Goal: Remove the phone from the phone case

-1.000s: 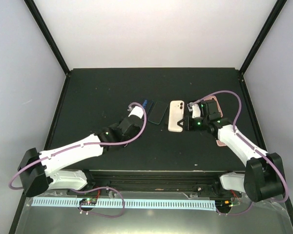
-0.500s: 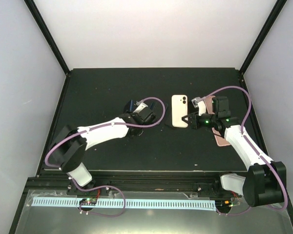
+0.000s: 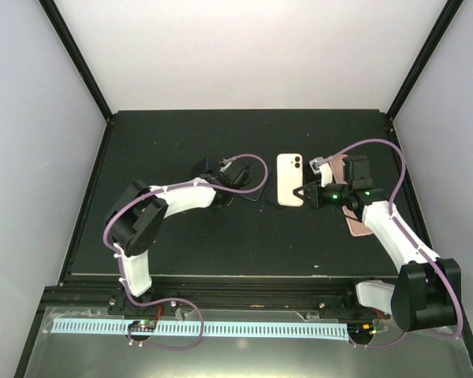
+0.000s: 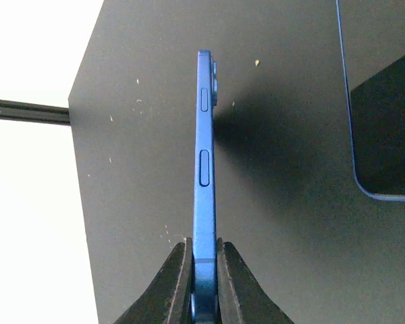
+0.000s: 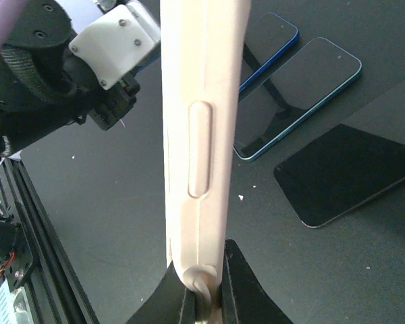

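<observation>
The blue phone (image 4: 204, 169) in the left gripper is apart from the case, and the left gripper will go slightly down next, toward the flat phone beside it, before it opens.
My left gripper (image 4: 204, 266) is shut on the lower end of a blue phone (image 4: 204, 169). The phone stands on edge above the black table, its side buttons facing the camera. From above, this gripper (image 3: 223, 175) sits left of centre, and the arm mostly hides the phone. A cream phone case (image 5: 199, 135) stands edge-on in my right gripper (image 5: 206, 297), which is shut on its bottom corner. Seen from the top, the case (image 3: 289, 179) shows its back and camera cutout, with the right gripper (image 3: 305, 193) at its right edge. Phone and case are apart. I cannot tell what the case holds.
Three phones lie flat on the table between the arms: a dark blue one (image 5: 266, 47), a light-blue-rimmed one (image 5: 304, 94) and a black one (image 5: 351, 172). A pink flat item (image 3: 356, 226) lies under my right forearm. The table's left edge (image 4: 81, 169) is well away from the blue phone.
The left arm has folded inward while its gripper stays near the centre with the blue phone. The right gripper carried the cream case slightly back and right, then held still.
</observation>
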Controlling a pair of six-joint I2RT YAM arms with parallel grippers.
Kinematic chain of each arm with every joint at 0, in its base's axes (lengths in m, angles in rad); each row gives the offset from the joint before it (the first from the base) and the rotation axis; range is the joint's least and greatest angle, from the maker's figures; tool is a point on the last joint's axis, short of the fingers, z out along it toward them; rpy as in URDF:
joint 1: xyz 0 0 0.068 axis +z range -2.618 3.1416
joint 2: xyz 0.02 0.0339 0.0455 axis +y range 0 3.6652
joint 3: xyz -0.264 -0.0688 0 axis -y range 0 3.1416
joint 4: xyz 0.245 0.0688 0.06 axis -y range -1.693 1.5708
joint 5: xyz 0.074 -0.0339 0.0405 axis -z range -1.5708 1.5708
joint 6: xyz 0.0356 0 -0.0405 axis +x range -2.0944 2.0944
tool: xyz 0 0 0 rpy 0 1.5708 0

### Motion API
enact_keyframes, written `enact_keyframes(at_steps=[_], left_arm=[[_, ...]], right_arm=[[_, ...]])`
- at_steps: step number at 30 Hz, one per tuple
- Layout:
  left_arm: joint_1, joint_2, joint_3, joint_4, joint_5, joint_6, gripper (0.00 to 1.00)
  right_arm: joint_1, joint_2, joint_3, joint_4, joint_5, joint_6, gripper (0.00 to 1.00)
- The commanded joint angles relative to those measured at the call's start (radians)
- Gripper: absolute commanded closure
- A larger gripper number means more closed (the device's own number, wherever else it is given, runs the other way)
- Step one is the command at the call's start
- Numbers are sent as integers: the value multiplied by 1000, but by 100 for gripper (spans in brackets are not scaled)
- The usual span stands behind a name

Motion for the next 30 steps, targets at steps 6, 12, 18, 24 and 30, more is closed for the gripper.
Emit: enact_keyframes(at_steps=[6,12,18,24,30], left_arm=[[24,118,76,35,-33,116,96],[25,144,94,-7,-7,103,82],[25,148,106,-50,29,64,74],[24,141,116,-99,69,-9,59],[25,99,115,-176,110,-115,40]], right_arm=[[-14,10,-3,29,-38,-10,99],[-16,14,-2,26,-40,-10,99],[-20,21,30,-18,-1,-24,99],[-34,19,75,-82,58,-51,99],[-49,48,214,-292,209,-195,99]])
